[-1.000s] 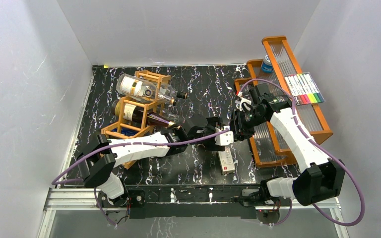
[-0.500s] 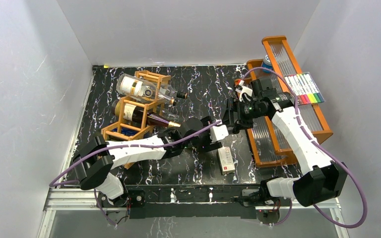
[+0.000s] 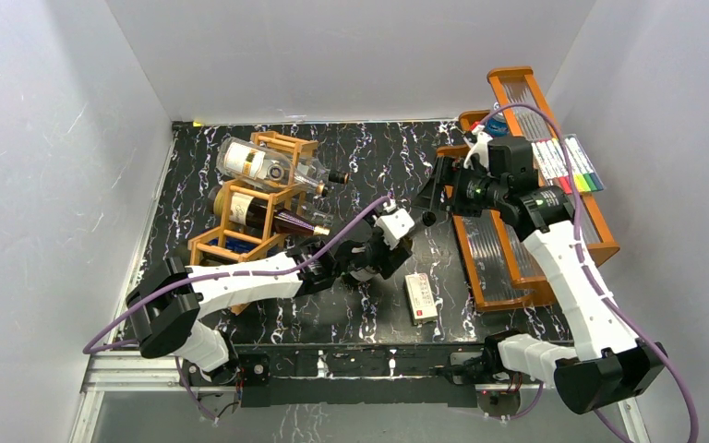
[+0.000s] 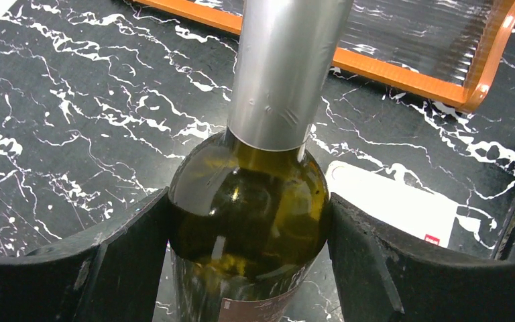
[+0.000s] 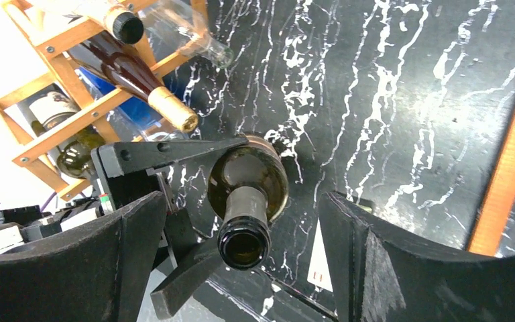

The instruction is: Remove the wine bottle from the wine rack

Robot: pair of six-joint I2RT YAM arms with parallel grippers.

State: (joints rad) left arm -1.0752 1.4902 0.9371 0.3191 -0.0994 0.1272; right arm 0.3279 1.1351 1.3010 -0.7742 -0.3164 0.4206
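Observation:
I need to move my right gripper across toward the left gripper, onto the bottle's silver foil neck, because that neck is to the left of my right gripper in the top view.
The wine bottle [image 4: 278,80] is green glass with a silver foil neck. My left gripper [image 4: 248,208] is shut on its shoulder, one finger on each side. From above, that gripper [image 3: 366,256] holds the bottle over the table's middle, to the right of the wine rack [image 3: 240,242]. The rack is an orange-brown lattice and still carries a clear bottle [image 3: 257,164] and a dark red one [image 3: 277,220]. My right gripper [image 3: 432,196] is open, up and to the right of the bottle. In its own view the bottle's mouth [image 5: 243,245] sits between its spread fingers [image 5: 389,261] without touching them.
A white box [image 3: 421,297] lies flat on the black marble table [image 3: 369,148], near the front. An orange tiered tray [image 3: 600,235] stands along the right side, with coloured markers [image 3: 568,164] and a blue can [image 3: 496,120]. White walls close in the back and sides.
My right gripper has opened off the bottle's neck and drawn back up and to the right. My left gripper has carried the bottle a little leftward, still gripping it.

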